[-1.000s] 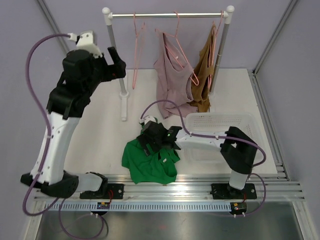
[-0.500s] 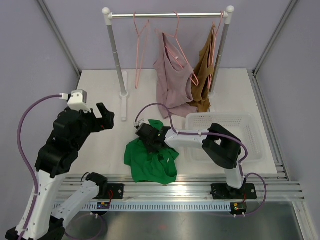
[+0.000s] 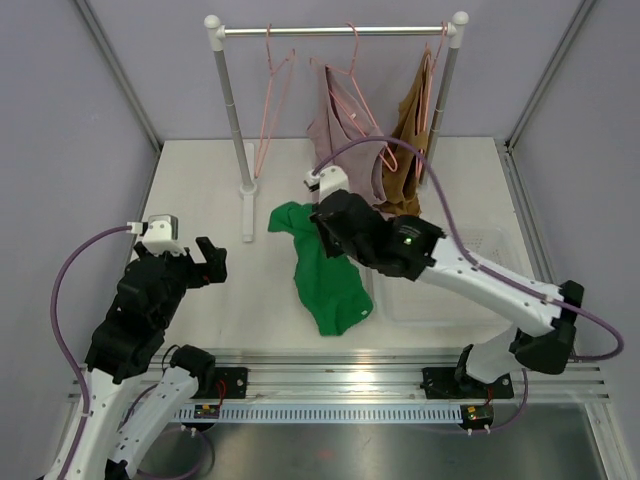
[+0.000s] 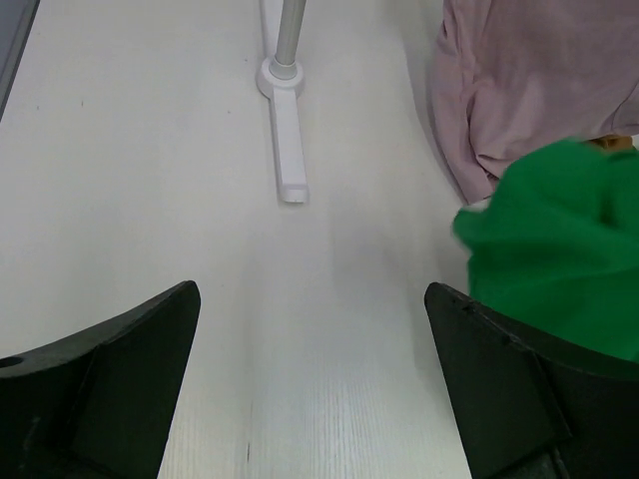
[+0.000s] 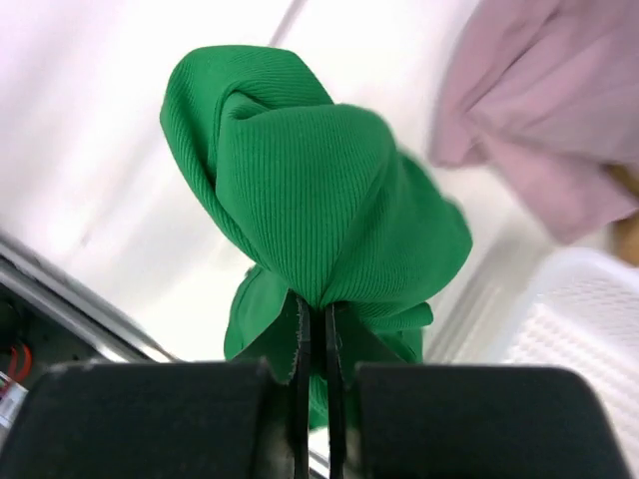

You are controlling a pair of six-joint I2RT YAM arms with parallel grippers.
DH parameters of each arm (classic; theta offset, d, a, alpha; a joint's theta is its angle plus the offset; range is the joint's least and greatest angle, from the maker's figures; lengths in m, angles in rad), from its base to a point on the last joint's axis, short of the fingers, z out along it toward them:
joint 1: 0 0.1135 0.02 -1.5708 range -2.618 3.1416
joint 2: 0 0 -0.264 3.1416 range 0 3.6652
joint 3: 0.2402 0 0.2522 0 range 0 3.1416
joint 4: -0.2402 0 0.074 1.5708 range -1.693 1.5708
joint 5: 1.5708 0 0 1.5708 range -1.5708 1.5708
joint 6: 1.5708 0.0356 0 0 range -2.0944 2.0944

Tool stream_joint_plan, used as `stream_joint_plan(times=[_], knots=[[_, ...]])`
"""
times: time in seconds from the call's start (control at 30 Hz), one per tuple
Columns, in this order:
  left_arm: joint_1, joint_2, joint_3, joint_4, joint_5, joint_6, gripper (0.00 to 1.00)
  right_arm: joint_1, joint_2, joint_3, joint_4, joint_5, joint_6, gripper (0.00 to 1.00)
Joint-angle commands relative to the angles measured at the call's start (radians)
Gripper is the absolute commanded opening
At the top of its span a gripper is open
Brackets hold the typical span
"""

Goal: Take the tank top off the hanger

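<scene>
The tank top hangs free of any hanger, so next my right gripper will lift the green tank top over the white basket (image 5: 581, 351) and then lower it inside.
The green tank top (image 3: 325, 270) hangs bunched in the air over the table, pinched at its upper end by my right gripper (image 3: 320, 228). In the right wrist view the jaws (image 5: 318, 319) are shut on a fold of the green ribbed cloth (image 5: 319, 180). An empty pink hanger (image 3: 270, 100) hangs on the rail at the back. My left gripper (image 3: 212, 262) is well above the table at the left, open, with nothing between its fingers (image 4: 310, 299). The green cloth (image 4: 569, 230) shows at the right edge of the left wrist view.
A pink top (image 3: 345, 150) and a brown garment (image 3: 408, 140) hang on pink hangers on the rack rail (image 3: 340, 30). The rack's white foot (image 3: 248, 205) lies left of the green top. A white basket (image 3: 480, 255) sits at the right, under my right arm.
My right gripper has shut on the green tank top and lifted it from the table's front, up and toward the rack. My left arm has dropped from high at the back to lower near-left.
</scene>
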Motion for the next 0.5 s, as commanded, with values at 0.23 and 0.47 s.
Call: stream_joint_plan(times=[0.23, 0.47], knots=[[0.002, -0.005, -0.006, 0.075, 0.004, 0.016, 0.99, -0.002, -0.331, 0.237, -0.304, 0.435, -0.061, 0.0], [0.002, -0.004, -0.006, 0.074, -0.003, 0.007, 0.99, -0.052, -0.504, 0.018, -0.504, 0.65, 0.152, 0.0]])
